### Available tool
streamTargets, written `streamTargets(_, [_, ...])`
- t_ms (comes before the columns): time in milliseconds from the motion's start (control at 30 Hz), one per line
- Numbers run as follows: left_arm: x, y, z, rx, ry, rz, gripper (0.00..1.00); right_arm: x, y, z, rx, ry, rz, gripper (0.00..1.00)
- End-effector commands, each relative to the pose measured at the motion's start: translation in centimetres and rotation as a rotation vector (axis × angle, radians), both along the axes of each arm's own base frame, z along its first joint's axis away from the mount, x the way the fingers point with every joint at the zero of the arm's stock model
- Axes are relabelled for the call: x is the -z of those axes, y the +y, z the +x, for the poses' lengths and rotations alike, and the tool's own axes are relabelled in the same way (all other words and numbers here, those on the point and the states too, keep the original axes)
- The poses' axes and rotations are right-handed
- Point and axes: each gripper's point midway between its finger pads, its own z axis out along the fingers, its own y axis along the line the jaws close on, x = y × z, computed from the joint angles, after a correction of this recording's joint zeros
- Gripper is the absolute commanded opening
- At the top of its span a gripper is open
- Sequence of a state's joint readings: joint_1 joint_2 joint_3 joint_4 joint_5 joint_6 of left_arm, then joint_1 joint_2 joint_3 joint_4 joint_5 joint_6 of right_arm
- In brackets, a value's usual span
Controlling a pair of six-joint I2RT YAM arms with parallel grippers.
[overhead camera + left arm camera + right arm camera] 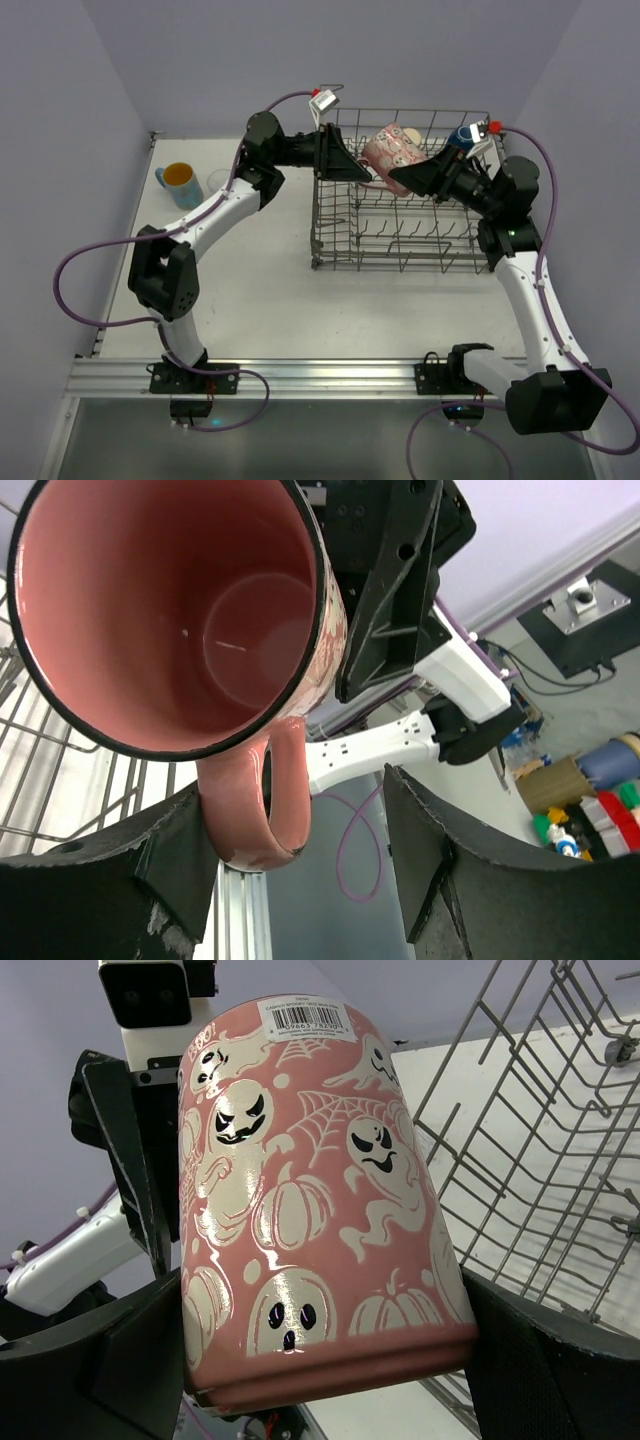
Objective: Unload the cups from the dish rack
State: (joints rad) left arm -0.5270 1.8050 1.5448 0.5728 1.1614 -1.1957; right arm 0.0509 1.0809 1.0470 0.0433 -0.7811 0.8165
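Observation:
Next, my left gripper shifts toward the pink mug until the handle (258,811) is centred between both fingers, then closes.
A pink mug (392,148) printed with pale ghosts and pumpkins hangs above the grey wire dish rack (400,245), held between both arms. My right gripper (402,178) is shut on its body near the base; the right wrist view shows the mug (310,1210) squeezed between both fingers of that gripper (315,1360). My left gripper (360,170) is open. In the left wrist view the mug's handle (262,800) hangs between that gripper's (295,795) spread fingers, against the left one, below the mug's open mouth (170,610).
A light blue mug with an orange inside (178,182) and a clear glass (217,182) stand on the table at the far left. A dark blue mug (462,134) shows at the rack's far right corner, behind my right wrist. Rack wires (540,1140) run close on the right.

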Motion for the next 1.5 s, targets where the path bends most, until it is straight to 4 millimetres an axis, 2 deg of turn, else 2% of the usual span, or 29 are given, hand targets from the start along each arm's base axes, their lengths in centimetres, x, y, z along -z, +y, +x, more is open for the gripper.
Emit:
streamTargets(0, [-1.8, 0.6, -2.9, 0.097, -0.14, -0.046, 0.65, -3.6, -0.2, -0.1, 0.012, -0.114, -0.001, 0.0])
streamTargets(133, [-1.0, 0.2, -2.5, 0.094, -0.109, -0.038, 0.65, -4.0, -0.1, -0.2, -0.004, -0.115, 0.012, 0.0])
streamTargets(233, [-1.1, -0.3, -1.9, 0.073, -0.09, -0.043, 0.63, -4.3, -0.1, -0.1, 0.005, -0.123, 0.014, 0.0])
streamTargets(300, [-0.9, -0.7, -1.1, 0.041, -0.054, -0.035, 0.56, -4.4, -0.2, -0.1, 0.008, -0.13, 0.011, 0.0])
streamTargets(467, [-0.9, -2.1, 0.3, -0.015, 0.005, -0.028, 0.54, -4.7, -0.2, -0.3, 0.005, -0.146, 0.005, 0.0])
streamTargets(733, [-0.7, -3.6, 0.4, -0.006, 0.037, -0.002, 0.53, -4.7, -0.3, -0.2, 0.007, -0.157, -0.021, 0.0])
streamTargets(800, [-0.5, -3.6, 0.3, -0.004, 0.042, 0.012, 0.46, -4.7, -0.2, -0.3, 0.002, -0.161, -0.023, 0.0])
streamTargets(867, [-0.3, -3.6, 0.3, -0.008, 0.042, 0.017, 0.33, -4.7, -0.3, -0.2, 0.007, -0.163, -0.024, 0.0])
streamTargets(900, [-0.2, -3.6, 0.4, -0.008, 0.047, 0.02, 0.25, -4.7, -0.3, -0.2, 0.007, -0.164, -0.026, 0.0])
streamTargets(933, [0.0, -3.6, 0.4, -0.007, 0.051, 0.024, 0.11, -4.7, -0.3, -0.2, 0.007, -0.164, -0.027, 0.0])
streamTargets(1000, [0.2, -3.7, 0.5, -0.011, 0.059, 0.029, 0.06, -4.6, -0.2, -0.2, -0.001, -0.164, -0.03, 0.0])
streamTargets(1033, [0.2, -3.8, 0.5, -0.012, 0.061, 0.028, 0.0, -4.7, -0.2, -0.3, -0.002, -0.167, -0.031, 0.0])
streamTargets(1133, [-0.2, -3.8, 0.9, -0.038, 0.058, 0.013, 0.0, -4.5, -0.2, -0.5, -0.006, -0.17, -0.039, 0.0])
streamTargets(1200, [-1.3, -3.4, 0.6, -0.058, 0.03, -0.02, 0.0, -4.3, -0.3, -0.5, 0.005, -0.177, -0.056, 0.0])
streamTargets(1333, [-2.0, -3.3, 1.5, -0.146, 0.006, -0.049, 0.0, -3.7, -0.6, -0.6, 0.024, -0.179, -0.07, 0.16])
streamTargets(1433, [-2.8, -3.0, 1.3, -0.154, -0.028, -0.102, 0.0, -3.5, -0.4, -0.7, 0.008, -0.18, -0.065, 0.47])
streamTargets(1467, [-3.0, -3.0, 1.2, -0.151, -0.045, -0.117, 0.0, -3.4, -0.4, -0.7, 0.007, -0.179, -0.065, 0.65])
